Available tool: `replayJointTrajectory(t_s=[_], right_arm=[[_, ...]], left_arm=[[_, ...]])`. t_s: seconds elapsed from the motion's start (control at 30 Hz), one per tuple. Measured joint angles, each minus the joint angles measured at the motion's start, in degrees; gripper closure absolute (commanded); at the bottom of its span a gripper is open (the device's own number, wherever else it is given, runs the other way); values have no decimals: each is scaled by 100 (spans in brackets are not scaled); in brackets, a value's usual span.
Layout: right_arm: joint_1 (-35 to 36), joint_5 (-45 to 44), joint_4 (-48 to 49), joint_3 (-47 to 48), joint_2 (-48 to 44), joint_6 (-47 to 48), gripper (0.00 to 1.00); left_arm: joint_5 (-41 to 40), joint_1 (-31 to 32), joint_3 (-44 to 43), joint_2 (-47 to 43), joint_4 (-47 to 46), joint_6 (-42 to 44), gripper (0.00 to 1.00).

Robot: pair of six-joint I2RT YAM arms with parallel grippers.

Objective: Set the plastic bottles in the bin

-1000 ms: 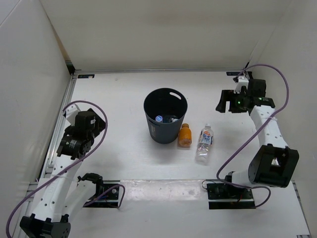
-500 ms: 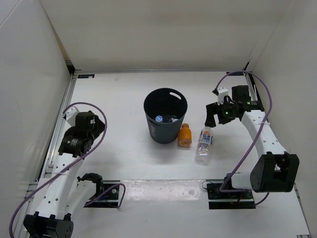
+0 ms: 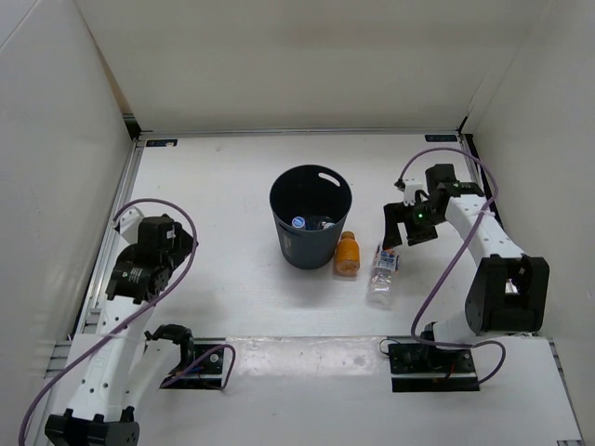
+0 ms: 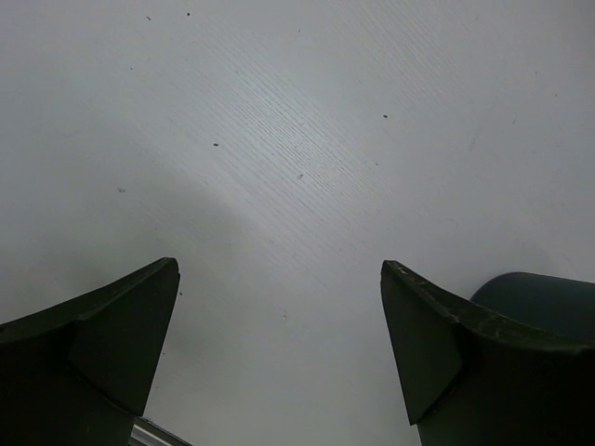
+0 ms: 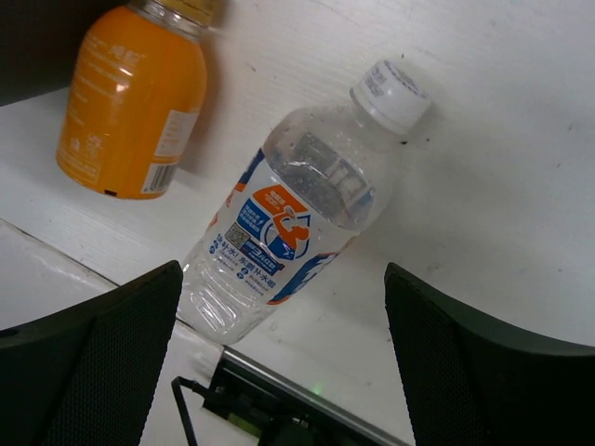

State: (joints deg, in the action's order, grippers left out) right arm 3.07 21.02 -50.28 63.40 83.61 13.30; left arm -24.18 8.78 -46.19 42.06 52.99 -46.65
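Observation:
The clear bottle is below my right gripper's open fingers, nearer my base. My right gripper will next move down and back around the label's cap end (image 3: 388, 254) (image 5: 299, 190).
The bin (image 3: 307, 249) stands upright mid-table, its dark wall also showing in the right wrist view (image 5: 37, 46). Inside it lie bottles, one with a blue cap (image 3: 298, 223). The short orange bottle (image 3: 347, 254) (image 5: 130, 102) lies against the bin's right side. Right of that lies the clear bottle with the white colourful label (image 3: 382, 275) (image 5: 297, 204), its white cap pointing away from me. My right gripper (image 3: 397, 236) (image 5: 283, 269) hangs open just above this bottle's cap end, touching nothing. My left gripper (image 3: 149, 251) (image 4: 279, 269) is open over bare table at the far left.
White walls close in the table on the left, back and right. Two black mounting plates (image 3: 195, 358) (image 3: 432, 358) sit at the near edge, with purple cables looping from both arms. A metal rail (image 3: 116, 223) runs along the left side.
My right gripper has swung left and towards me, from near the right wall to above the labelled clear bottle. The left arm has drawn back slightly. The bottles have not moved.

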Motion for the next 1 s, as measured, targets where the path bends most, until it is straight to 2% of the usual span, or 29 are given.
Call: replayJointTrajectory(t_s=[0.53,0.83,1.0], right_arm=[[409,-356,-1032,219,1134,-352,10],[514,-667,-1397,697,2354,-584,13],[566,-866,-1526,929,2839,-723,23]], left_arm=[[-101,-4,90,-1056,1034,-343,0],[-184,-7,-11,-785,1268,-334,0],[-197,-9,-236,-382,1259,-245,0]])
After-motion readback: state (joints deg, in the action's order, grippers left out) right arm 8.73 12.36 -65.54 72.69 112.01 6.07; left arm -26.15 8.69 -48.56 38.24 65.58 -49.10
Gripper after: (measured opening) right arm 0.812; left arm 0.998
